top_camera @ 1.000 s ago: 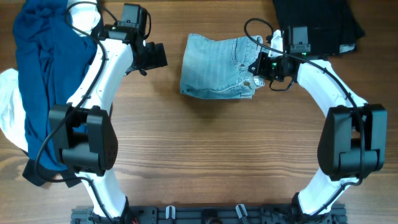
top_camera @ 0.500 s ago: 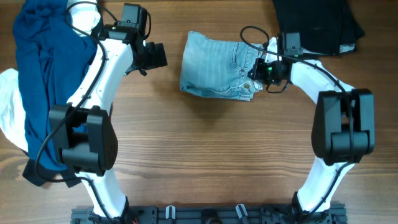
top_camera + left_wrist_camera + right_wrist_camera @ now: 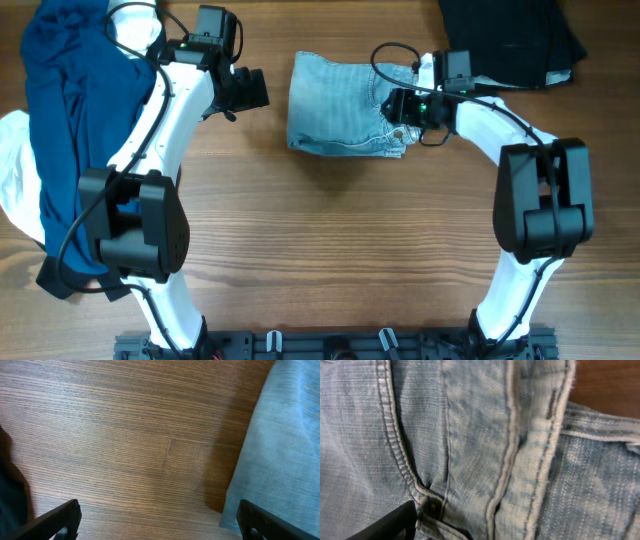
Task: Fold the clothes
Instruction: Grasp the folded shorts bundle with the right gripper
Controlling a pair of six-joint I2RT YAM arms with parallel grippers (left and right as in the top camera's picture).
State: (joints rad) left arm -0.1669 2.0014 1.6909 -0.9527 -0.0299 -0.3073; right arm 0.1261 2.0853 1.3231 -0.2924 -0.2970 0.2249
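Note:
The denim waistband (image 3: pixel 398 125) (image 3: pixel 532 460) is lying beneath my right gripper's open fingers. I will next slide the waistband to the left in the overhead view, then close on its stitched edge.
The pale-blue denim shorts (image 3: pixel 335 105) lie folded at the back middle of the table. My right gripper (image 3: pixel 393 104) rests on their right end, at the waistband and seams. In the right wrist view denim (image 3: pixel 470 435) fills the frame. One black finger (image 3: pixel 387 524) shows far at the lower left, the other is hidden, so the jaws stand apart and open. My left gripper (image 3: pixel 250 90) hovers just left of the shorts, wide open over bare wood (image 3: pixel 157 522), with the denim edge (image 3: pixel 280 435) by its right finger (image 3: pixel 265 522).
A navy garment (image 3: pixel 65 110) and a white one (image 3: pixel 12 185) lie heaped at the far left. A black garment (image 3: pixel 510 35) sits at the back right, behind my right arm. The wooden table (image 3: pixel 330 230) stretches bare towards the front.
My right gripper has come down onto the shorts and its jaws have opened, ready to grip the denim. The shorts shifted slightly left. The left arm has not moved.

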